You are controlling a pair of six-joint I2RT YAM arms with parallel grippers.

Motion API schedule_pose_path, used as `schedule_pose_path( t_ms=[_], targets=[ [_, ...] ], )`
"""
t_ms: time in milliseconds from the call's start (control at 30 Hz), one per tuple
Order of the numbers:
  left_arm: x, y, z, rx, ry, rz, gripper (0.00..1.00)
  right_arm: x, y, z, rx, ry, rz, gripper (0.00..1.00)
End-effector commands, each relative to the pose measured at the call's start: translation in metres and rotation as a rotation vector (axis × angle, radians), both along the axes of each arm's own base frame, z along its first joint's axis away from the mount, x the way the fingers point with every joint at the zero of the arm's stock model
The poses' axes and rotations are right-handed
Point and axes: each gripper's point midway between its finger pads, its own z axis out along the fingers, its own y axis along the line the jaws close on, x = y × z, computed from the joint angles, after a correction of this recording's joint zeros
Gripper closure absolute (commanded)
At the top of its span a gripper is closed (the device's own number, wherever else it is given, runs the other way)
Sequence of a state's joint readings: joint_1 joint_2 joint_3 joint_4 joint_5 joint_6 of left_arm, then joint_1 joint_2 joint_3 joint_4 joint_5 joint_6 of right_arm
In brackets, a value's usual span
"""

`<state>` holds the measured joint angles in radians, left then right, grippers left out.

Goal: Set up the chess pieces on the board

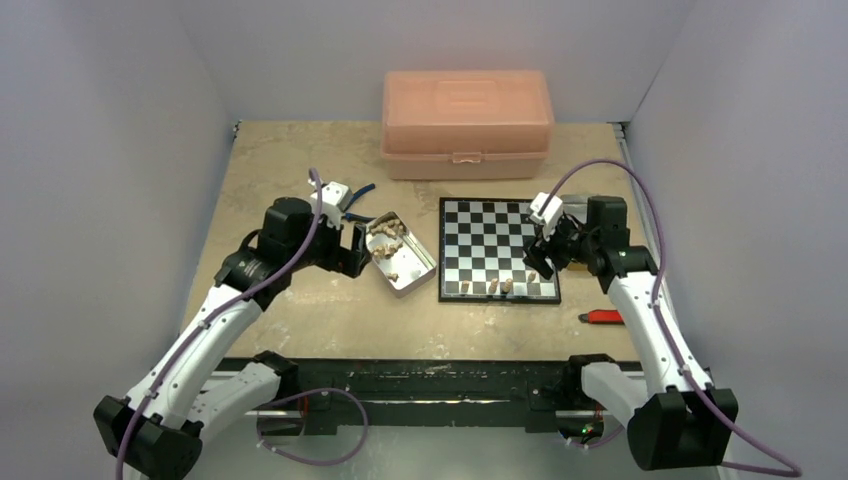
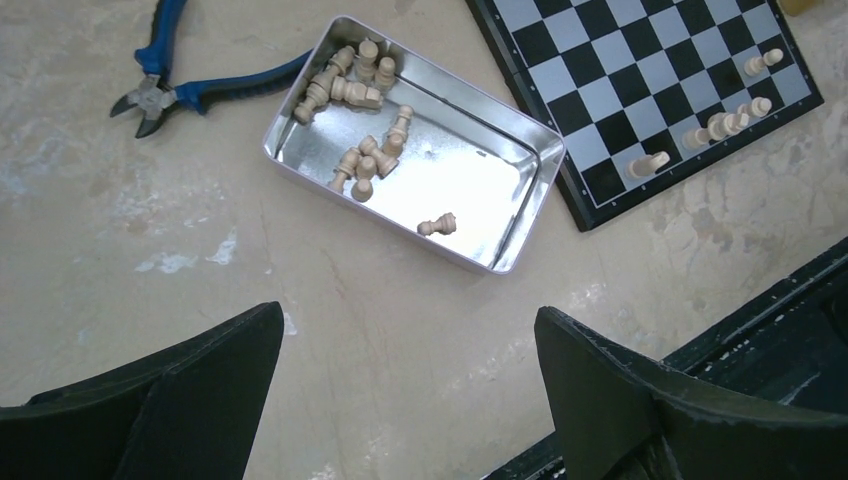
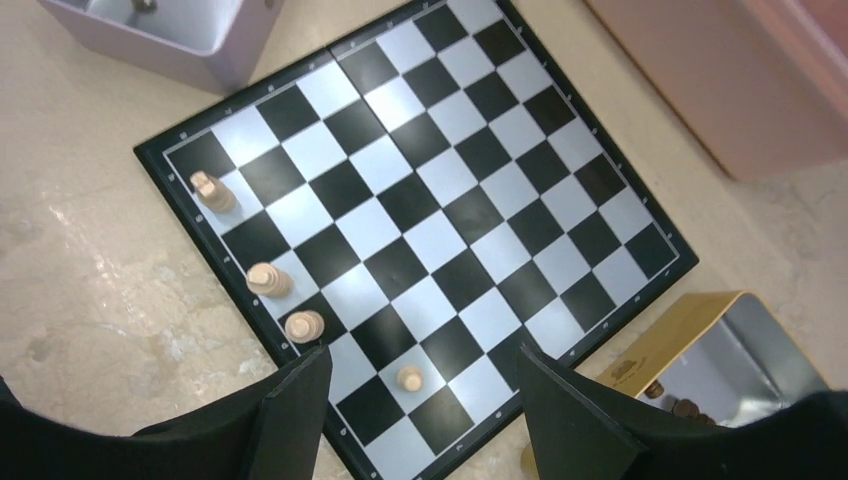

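Observation:
A chess piece's round end [image 1: 378, 254] [image 2: 361, 188] sticks out of the tin's cluster of pieces, below the left gripper and to its right in the top view, so the gripper should move across and lower onto it.
The board [image 1: 480, 235] lies at the middle right of the table. Several tan chess pieces [image 1: 497, 285] stand along its near edge. In the right wrist view they show on the board [image 3: 420, 210] as three pieces [image 3: 268, 280] on the edge row and one small piece [image 3: 409, 378] one row in. My right gripper [image 3: 425, 365] is open and empty above that small piece. More tan pieces [image 2: 365, 120] lie loose in a shiny metal tin [image 2: 470, 190]. My left gripper [image 2: 410, 340] is open and empty over bare table, just short of the tin.
A large pink plastic box [image 1: 466, 122] stands behind the board. Blue-handled pliers [image 2: 190, 85] lie left of the tin. A gold tin [image 3: 720, 350] holding dark pieces sits at the board's right. A red-handled tool [image 1: 603, 317] lies near the right arm.

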<state>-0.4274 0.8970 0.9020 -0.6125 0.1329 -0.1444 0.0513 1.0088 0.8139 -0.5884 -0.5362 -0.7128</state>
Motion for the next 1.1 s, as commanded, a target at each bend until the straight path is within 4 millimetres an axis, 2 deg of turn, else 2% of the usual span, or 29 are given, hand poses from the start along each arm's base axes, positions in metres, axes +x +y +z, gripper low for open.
schedule_pose_path(
  t_ms=[0, 133, 200, 267, 367, 633, 833, 1067],
  targets=[
    [0.007, -0.024, 0.019, -0.146, 0.039, -0.005, 0.03, -0.001, 0.018, 0.044, 0.111, -0.071, 0.054, 0.28],
    [0.012, -0.032, 0.009, -0.184, 0.111, 0.025, 0.03, -0.006, 0.032, 0.067, 0.18, -0.061, 0.115, 0.27],
    [0.015, -0.035, 0.004, -0.196, 0.14, 0.035, 0.04, -0.011, 0.04, 0.071, 0.218, -0.041, 0.157, 0.27],
    [0.017, -0.037, 0.0, -0.198, 0.164, 0.045, 0.05, -0.016, 0.042, 0.068, 0.238, -0.034, 0.184, 0.27],
    [0.022, -0.037, -0.009, -0.174, 0.194, 0.068, 0.07, -0.018, 0.035, 0.059, 0.233, -0.046, 0.164, 0.26],
    [0.04, -0.035, -0.045, 0.047, 0.242, 0.14, 0.13, -0.02, 0.026, 0.058, 0.227, -0.064, 0.138, 0.25],
    [0.069, -0.047, -0.061, 0.201, 0.253, 0.121, 0.35, -0.02, 0.024, 0.056, 0.215, -0.069, 0.134, 0.25],
    [0.085, -0.048, -0.081, 0.358, 0.297, 0.082, 0.6, -0.019, 0.023, 0.054, 0.204, -0.068, 0.129, 0.25]
  ],
)
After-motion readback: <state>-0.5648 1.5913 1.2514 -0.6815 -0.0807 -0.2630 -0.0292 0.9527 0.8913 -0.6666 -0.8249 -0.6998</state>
